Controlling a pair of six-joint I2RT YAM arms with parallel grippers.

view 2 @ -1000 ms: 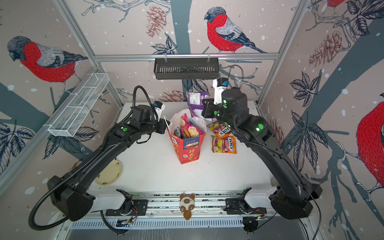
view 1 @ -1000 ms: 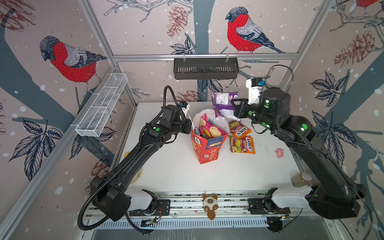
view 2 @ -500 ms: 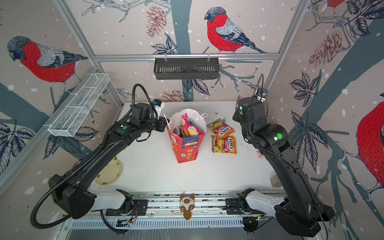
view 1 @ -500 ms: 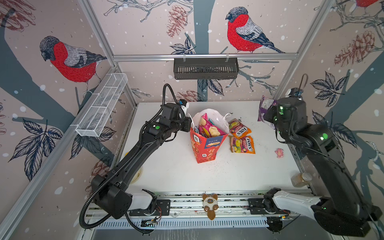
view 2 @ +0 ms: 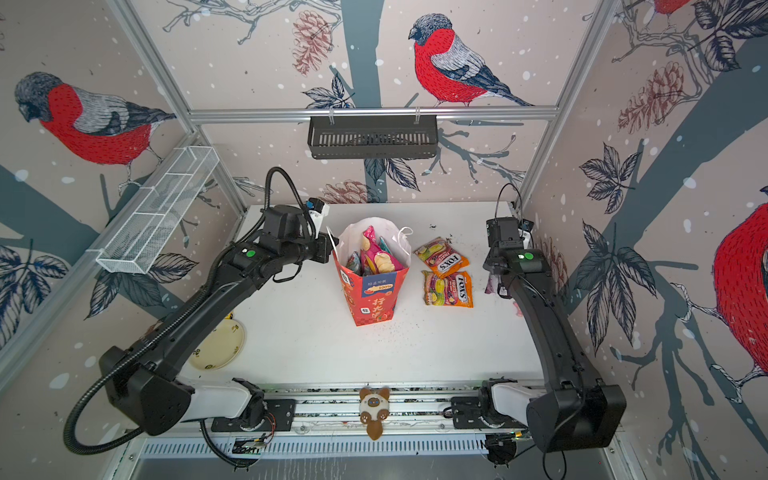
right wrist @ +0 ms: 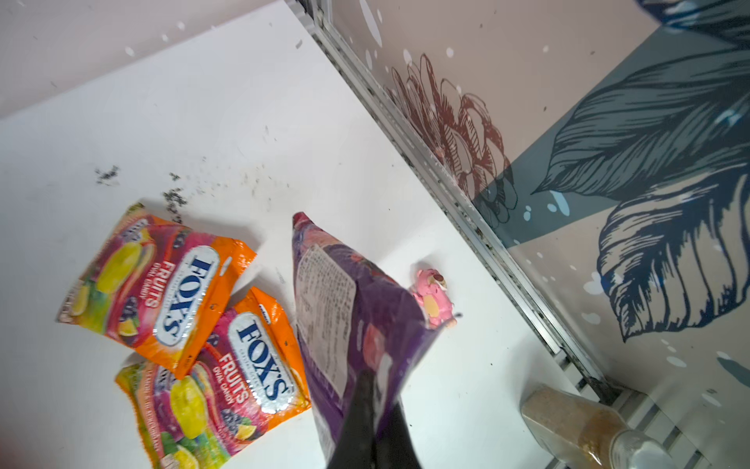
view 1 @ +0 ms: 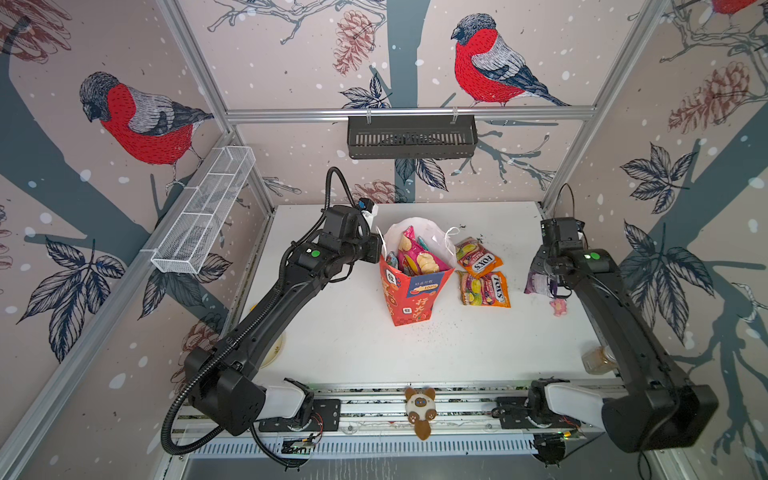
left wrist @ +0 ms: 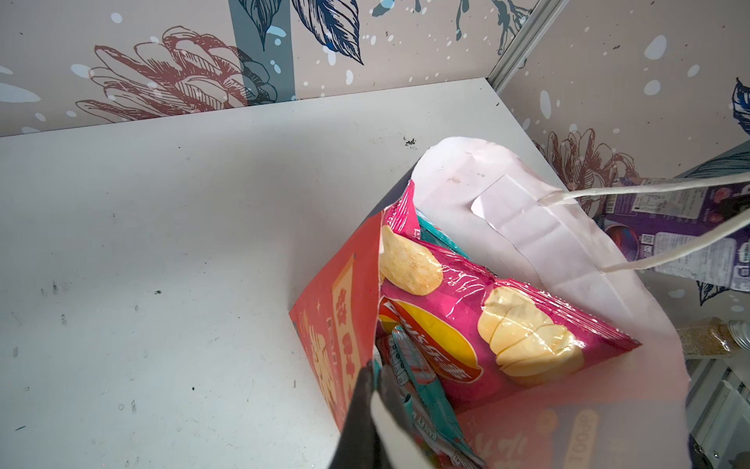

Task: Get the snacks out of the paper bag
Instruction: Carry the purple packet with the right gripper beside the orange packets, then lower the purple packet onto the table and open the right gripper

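The robot's right gripper will go down toward the FOX'S packets next and release the purple packet (view 1: 538,284) there, because bare table shows between those packets and the pink toy.
The red paper bag (view 1: 411,297) (view 2: 372,297) stands upright mid-table with its white inside showing. My left gripper (view 1: 380,249) (left wrist: 375,367) is shut on the bag's rim (left wrist: 367,284). A pink chip bag (left wrist: 466,320) (view 1: 415,257) and teal packets (left wrist: 422,385) fill the bag. Two orange FOX'S packets (view 1: 478,259) (view 1: 484,289) (right wrist: 158,284) (right wrist: 243,377) lie flat to the right of the bag. My right gripper (right wrist: 375,379) (view 1: 548,276) is shut on a purple packet (right wrist: 345,316) (view 1: 538,284) (view 2: 492,286), which hangs over the table near the right wall.
A small pink toy (view 1: 559,306) (right wrist: 432,296) lies beside the purple packet. A jar of brown grains (view 1: 596,359) (right wrist: 576,426) lies at the front right edge. A plush cat (view 1: 420,409) sits on the front rail. A yellow plate (view 2: 218,345) lies at the left, under my left arm. Dark crumbs dot the table.
My right arm has swung from above the bag's far side to the right wall and lowered, carrying the purple packet. The left arm and the bag have stayed put.
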